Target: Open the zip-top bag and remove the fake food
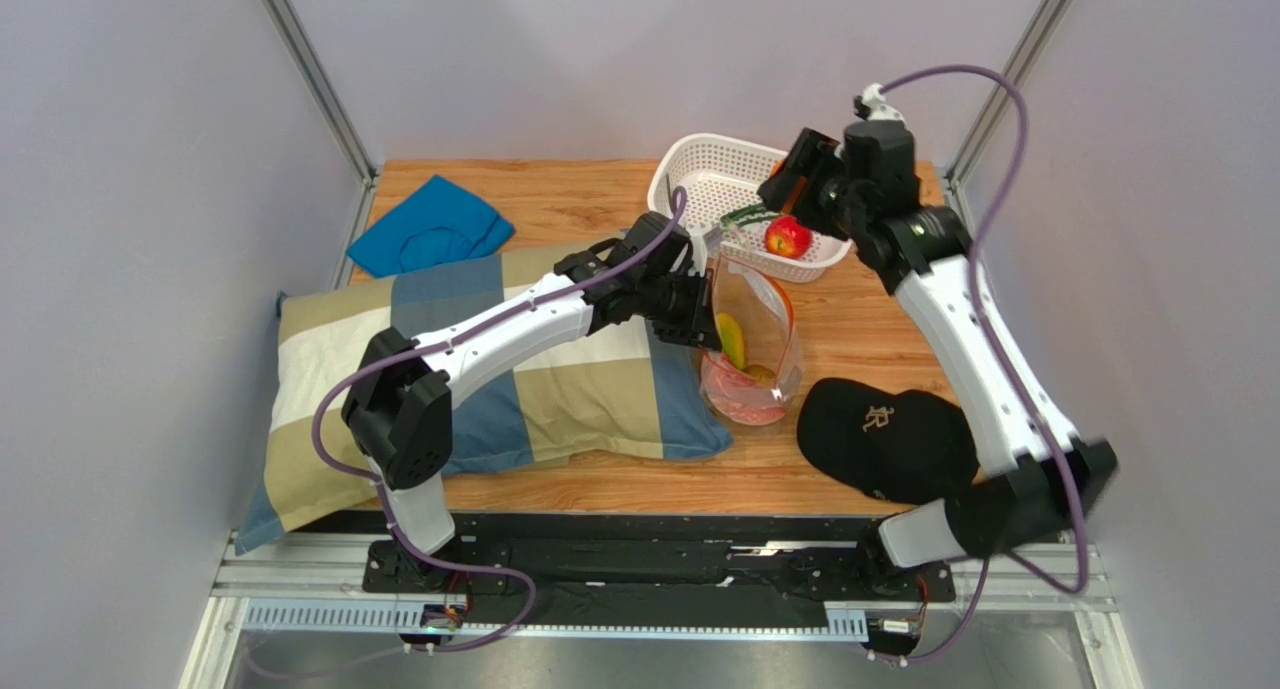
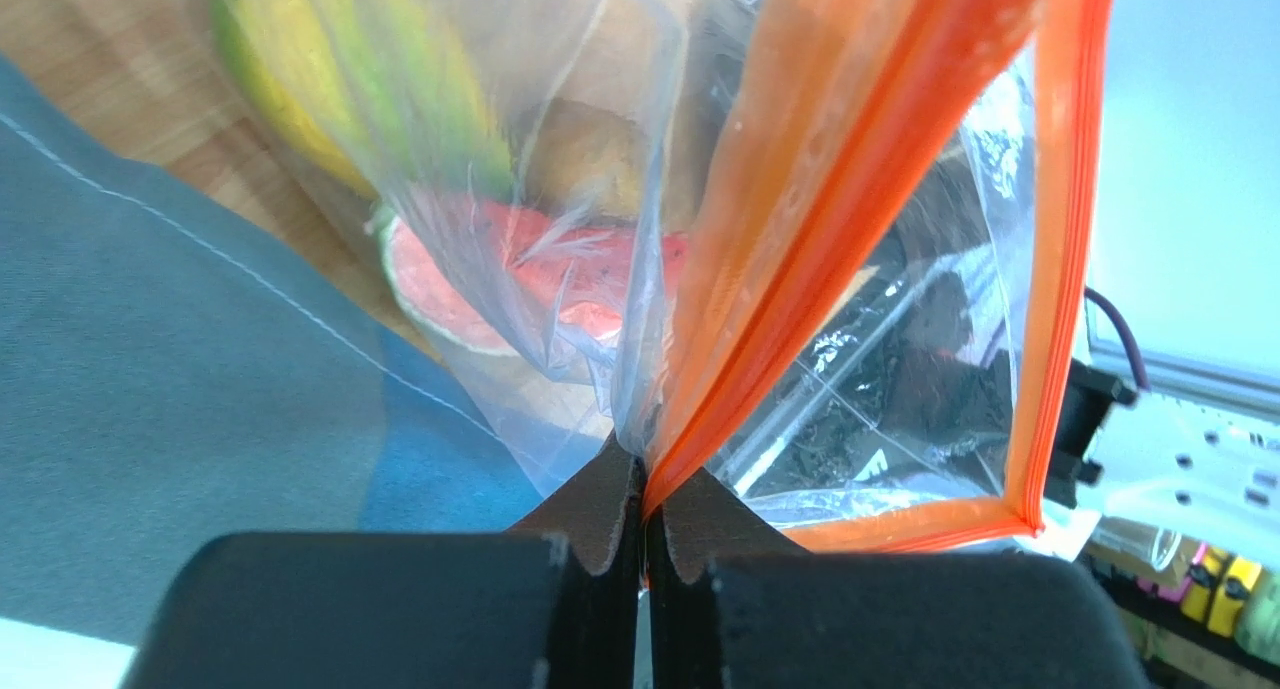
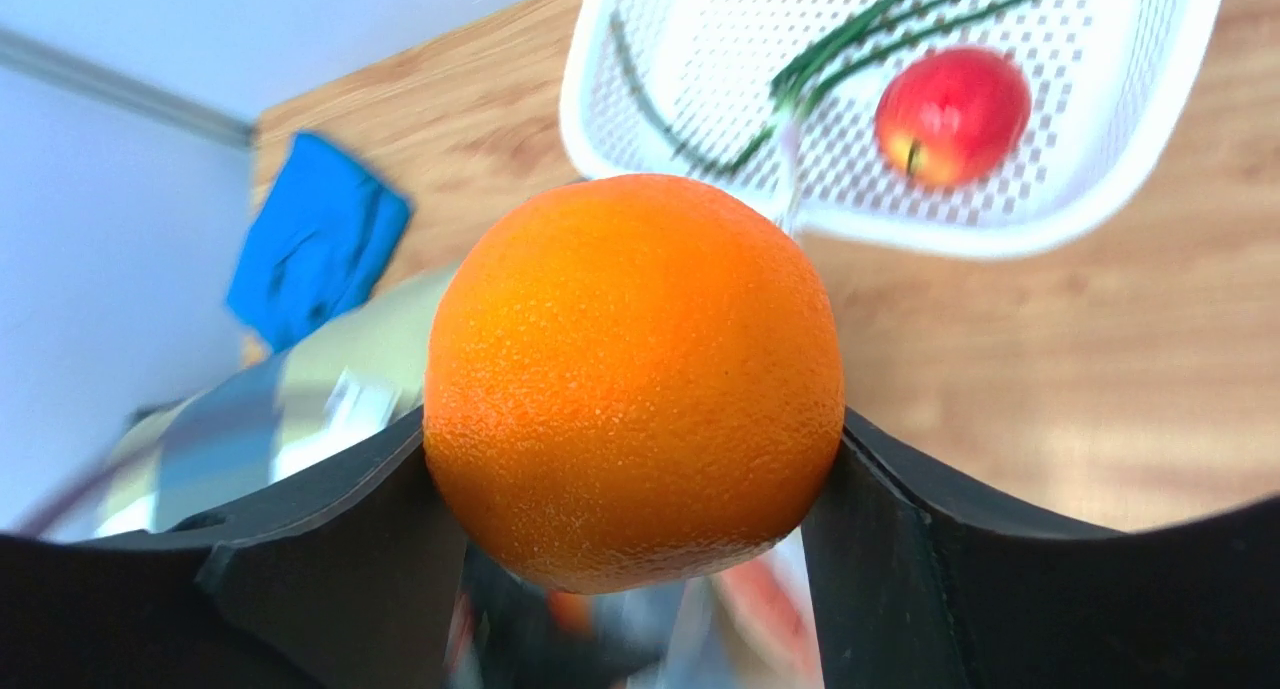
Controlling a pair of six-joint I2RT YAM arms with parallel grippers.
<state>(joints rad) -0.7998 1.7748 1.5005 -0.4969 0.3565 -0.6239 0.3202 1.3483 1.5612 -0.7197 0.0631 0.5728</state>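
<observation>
My right gripper lowers next and releases the orange [image 3: 634,377] beside the apple in the white basket, which lies below the gripper and already holds other food.
The clear zip-top bag [image 1: 747,344] stands open at mid table, its orange zip strip [image 2: 842,224] spread wide. Inside lie a yellow-green piece [image 2: 353,82], a red watermelon slice [image 2: 519,277] and a brownish piece [image 2: 594,157]. My left gripper [image 2: 646,487] is shut on the bag's rim by the zip strip and holds it up. My right gripper [image 3: 631,494] is shut on the orange [image 3: 634,377], above the table near the white basket [image 1: 691,164]. A red apple [image 1: 786,238] and a green long vegetable [image 3: 842,59] lie in the basket.
A checked pillow [image 1: 496,374] lies at the left, touching the bag. A blue cloth [image 1: 430,224] lies at the back left. A black cap [image 1: 884,437] sits at the front right, next to the bag. Metal frame posts stand at the back corners.
</observation>
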